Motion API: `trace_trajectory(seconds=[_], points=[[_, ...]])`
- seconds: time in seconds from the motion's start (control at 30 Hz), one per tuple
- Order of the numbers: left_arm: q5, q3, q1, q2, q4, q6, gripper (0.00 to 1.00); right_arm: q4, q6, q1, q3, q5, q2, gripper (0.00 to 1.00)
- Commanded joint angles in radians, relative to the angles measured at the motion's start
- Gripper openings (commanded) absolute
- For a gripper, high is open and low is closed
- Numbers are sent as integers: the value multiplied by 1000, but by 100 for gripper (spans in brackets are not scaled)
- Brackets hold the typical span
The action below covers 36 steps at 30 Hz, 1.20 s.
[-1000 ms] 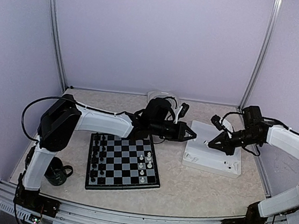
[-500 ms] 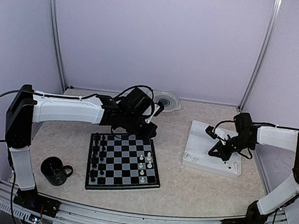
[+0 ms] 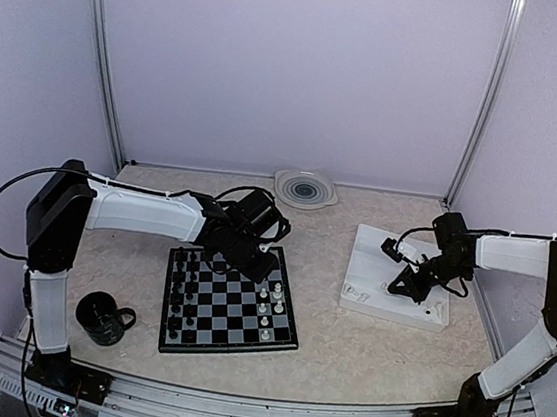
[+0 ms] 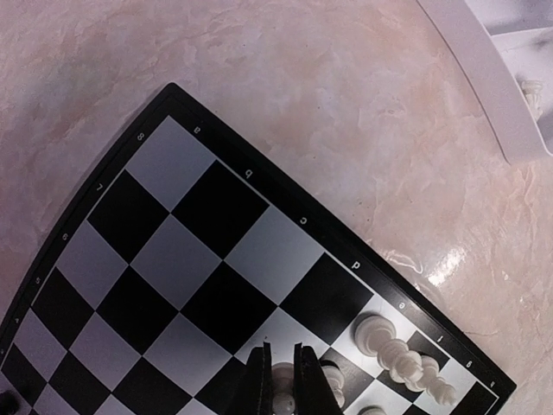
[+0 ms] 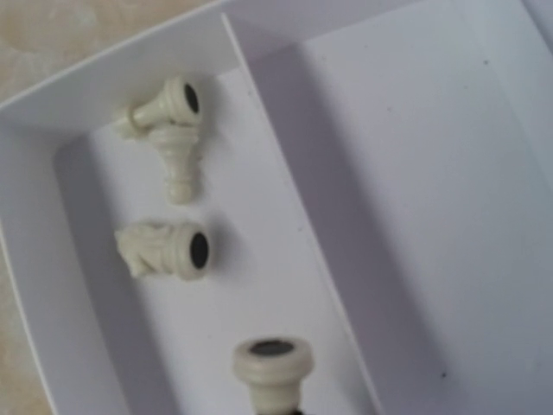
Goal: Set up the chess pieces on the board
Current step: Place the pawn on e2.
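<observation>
My left gripper lowers its piece onto the light square [image 3: 262, 285] [image 4: 281, 353] next and releases the piece, since the standing white pieces' inner row ends beside that square.
The board [image 3: 231, 302] lies left of centre, black pieces [image 3: 183, 288] along its left side and a few white pieces [image 3: 270, 306] on its right. My left gripper [image 3: 253, 259] hangs over the board's far edge. In the left wrist view it [image 4: 282, 380] is shut on a white piece [image 4: 283, 378] just above a light square, next to standing white pieces [image 4: 380, 337]. My right gripper [image 3: 403, 283] is down in the white tray [image 3: 368, 304]. In the right wrist view it [image 5: 281, 408] grips a white piece [image 5: 272, 367] by its top, base outward. Three loose white pieces [image 5: 164, 251] lie beyond.
A black mug [image 3: 105, 318] stands left of the board near the front. A round grey dish [image 3: 306, 188] sits at the back wall. The tray's corner [image 4: 484, 78] shows in the left wrist view. Metal posts stand at the back corners.
My left arm has swung from beside the tray back over the board's far edge, carrying the white piece. My right gripper dropped into the tray and has stayed there.
</observation>
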<state>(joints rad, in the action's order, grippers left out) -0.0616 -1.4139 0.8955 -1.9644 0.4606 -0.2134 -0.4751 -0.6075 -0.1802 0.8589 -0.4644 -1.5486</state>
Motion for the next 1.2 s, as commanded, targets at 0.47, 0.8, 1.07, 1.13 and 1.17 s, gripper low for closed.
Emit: trace_trajectory(seconds=[0.47,0.8,1.07,1.13,1.17], points=[[8,-28,-12,-79,3,-24,0,-10,5,-1,5,5,-35,4],[28,-42,-8,-100,-6,-37,4,-13,5,-1,5,6,-41,4],[13,-50,0,-97,12,-40,18,-15,6,-1,8,4,-38,4],[-6,-52,1,-79,10,-44,23,-15,8,-1,8,3,-36,4],[-16,-54,1,-69,10,-44,25,-16,8,-1,8,2,-36,4]])
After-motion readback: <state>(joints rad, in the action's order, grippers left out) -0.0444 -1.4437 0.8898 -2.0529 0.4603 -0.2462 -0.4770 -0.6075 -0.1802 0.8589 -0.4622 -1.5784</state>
